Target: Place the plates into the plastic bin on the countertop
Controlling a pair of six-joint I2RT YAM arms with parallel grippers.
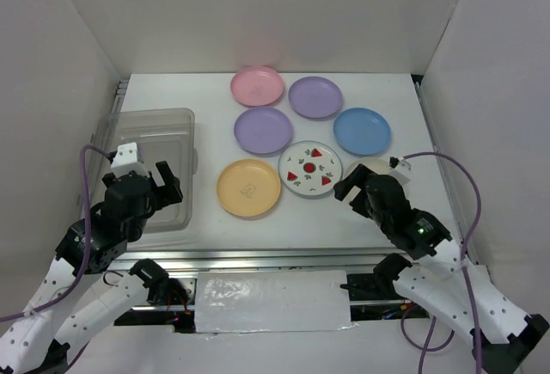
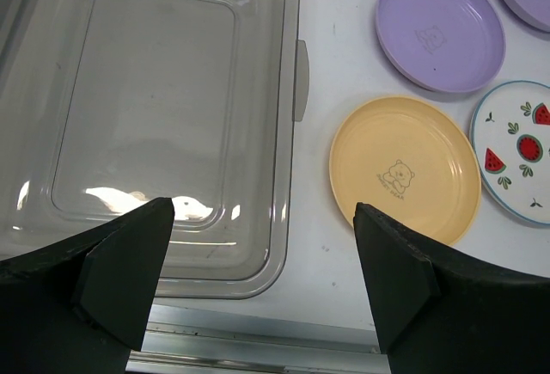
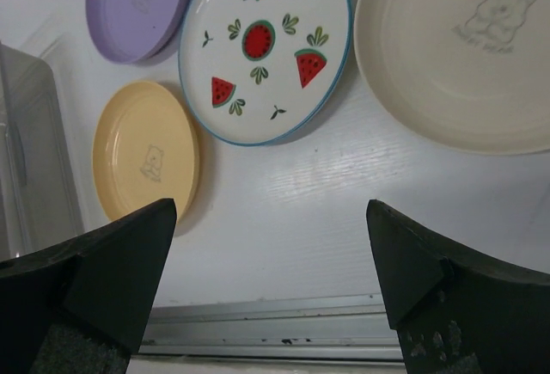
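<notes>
The fruit-print plate's near rim has bare countertop next to it beside the cream plate, so the robot's open right gripper will go down until its fingers are on both sides of that rim and close.
Several plates lie on the white countertop: pink, two purple, blue, fruit-print, orange-yellow and cream. The clear plastic bin stands at the left with nothing in it. My left gripper hangs open over the bin's near right corner, the orange-yellow plate just to its right. My right gripper is open above bare countertop, near the fruit-print plate and the cream plate, which it mostly hides in the top view.
A metal rail runs along the front edge. White walls enclose the left, back and right sides. Purple cables loop beside both arms.
</notes>
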